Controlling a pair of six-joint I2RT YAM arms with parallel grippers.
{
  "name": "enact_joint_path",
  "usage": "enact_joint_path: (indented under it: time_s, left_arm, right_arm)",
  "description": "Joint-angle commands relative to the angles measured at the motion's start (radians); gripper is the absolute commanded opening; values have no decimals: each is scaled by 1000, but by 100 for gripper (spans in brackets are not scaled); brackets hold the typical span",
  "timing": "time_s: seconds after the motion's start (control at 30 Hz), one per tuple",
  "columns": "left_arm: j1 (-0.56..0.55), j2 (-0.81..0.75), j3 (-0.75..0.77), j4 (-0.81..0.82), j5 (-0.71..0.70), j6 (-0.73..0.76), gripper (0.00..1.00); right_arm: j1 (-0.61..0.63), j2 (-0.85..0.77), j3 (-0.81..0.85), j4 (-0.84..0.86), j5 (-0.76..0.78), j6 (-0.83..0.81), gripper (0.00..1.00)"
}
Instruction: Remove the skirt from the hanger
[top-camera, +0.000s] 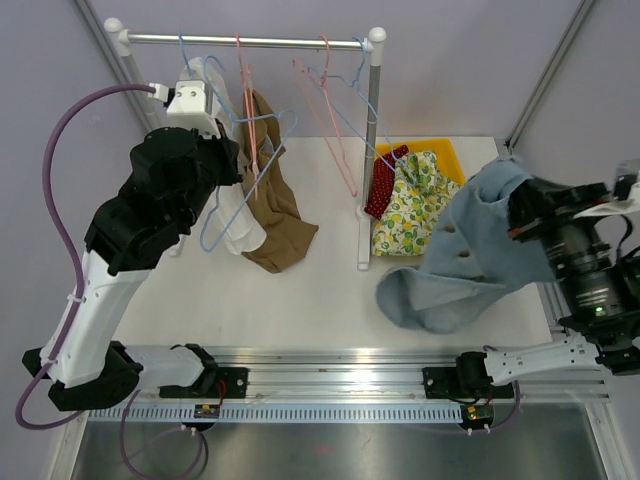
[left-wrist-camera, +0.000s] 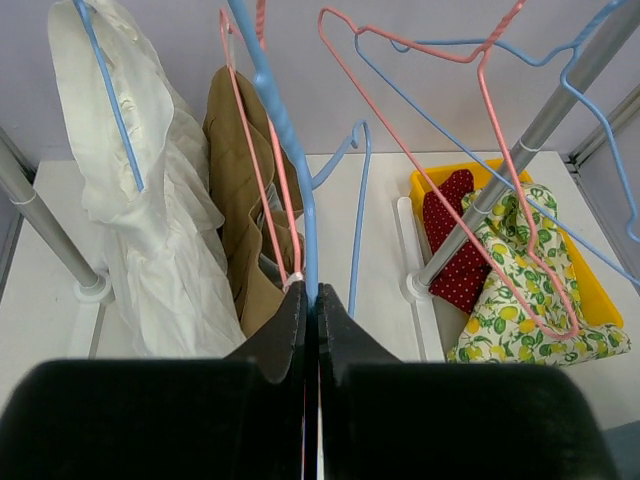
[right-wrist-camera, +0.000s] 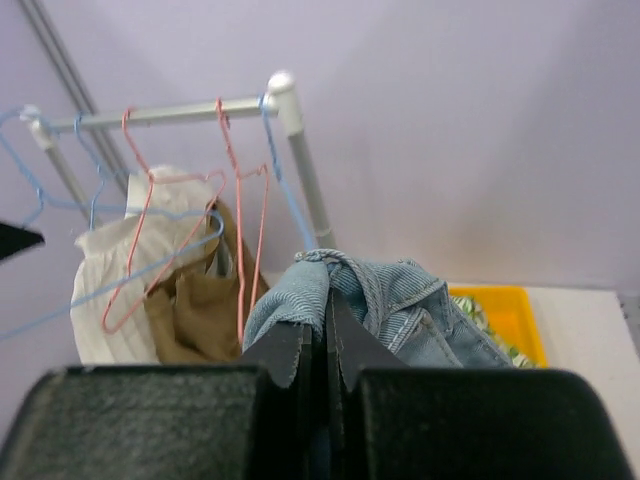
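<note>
The skirt (top-camera: 465, 255) hangs free of any hanger, so the robot's right gripper should next move outward over the yellow bin and then go down to release the skirt there.
The blue denim skirt (top-camera: 465, 255) hangs off my right gripper (top-camera: 520, 215) at the right side of the table, its lower end hanging in the air above the tabletop, clear of the rack. In the right wrist view the gripper (right-wrist-camera: 323, 310) is shut on the skirt's waistband (right-wrist-camera: 400, 300). My left gripper (top-camera: 232, 150) is up by the rack. In the left wrist view it (left-wrist-camera: 311, 300) is shut on the wire of a bare blue hanger (left-wrist-camera: 283, 120), which carries no garment.
The rack's rail (top-camera: 245, 41) holds a white garment (top-camera: 240, 225), a tan garment (top-camera: 275, 220) and bare pink hangers (top-camera: 335, 130). A yellow bin (top-camera: 445, 150) behind the right post holds a lemon-print cloth (top-camera: 410, 205) and a red dotted cloth (top-camera: 383, 185).
</note>
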Motion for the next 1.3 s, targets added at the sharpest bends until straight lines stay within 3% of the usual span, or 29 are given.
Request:
enact_joint_path:
  time_s: [0.0,0.03,0.1,0.13,0.23,0.3,0.43,0.5,0.6,0.63,0.67,0.7,0.73,0.8,0.83,0.93,1.1,1.17,1.27]
  left_arm:
    - [-4,5,0,98,15,-23,0]
    - [-4,10,-1,104,17,-23,0]
    - [-7,27,3,110,15,-22,0]
    - [-9,31,3,110,9,-22,0]
    - [-9,43,-17,127,3,-23,0]
    - [-10,48,-36,136,3,-26,0]
    - [-17,48,-69,147,-2,-33,0]
    - [-18,40,-87,156,-6,-30,0]
    - [-20,28,-112,156,-16,-28,0]
    - [-20,24,-118,156,-19,-26,0]
    - [-20,22,-121,155,-19,-26,0]
    - [-20,17,-127,158,-20,-23,0]
    - [-20,14,-130,158,-25,-22,0]
    - [-20,7,-138,158,-29,-19,0]
    - [-20,4,-141,156,-29,-17,0]
    - [-20,-7,-145,149,-34,-10,0]
    - [-20,-12,-141,150,-39,6,0]
    - [-20,-7,-136,153,-35,6,0]
    - [-20,1,-132,162,-32,0,0]
  right_arm:
    - [7,68,151,234,-102,-390,0]
    - [8,97,247,72,-131,-350,0]
    - [10,149,392,-92,-126,-354,0]
    - [8,213,411,-106,-64,-488,0]
    - [10,295,423,106,37,-801,0]
    - [10,323,451,124,70,-835,0]
    - [7,381,531,-337,133,-512,0]
    - [-1,395,505,-318,164,-511,0]
    - [-45,424,468,-427,187,-429,0]
    - [-67,441,462,-567,167,-310,0]
    - [-105,452,455,-632,144,-242,0]
    - [-247,462,465,-705,104,-162,0]
    - [-310,496,481,-928,16,33,0]
    - [-529,522,532,-1065,-89,169,0]
    - [-594,498,528,-1050,-206,222,0]
    - [-706,402,503,-820,-316,239,0]
    - [-719,482,641,-632,-335,117,0]
    - [-786,580,693,-614,-368,38,0]
    - [-970,720,877,-752,-531,162,0]
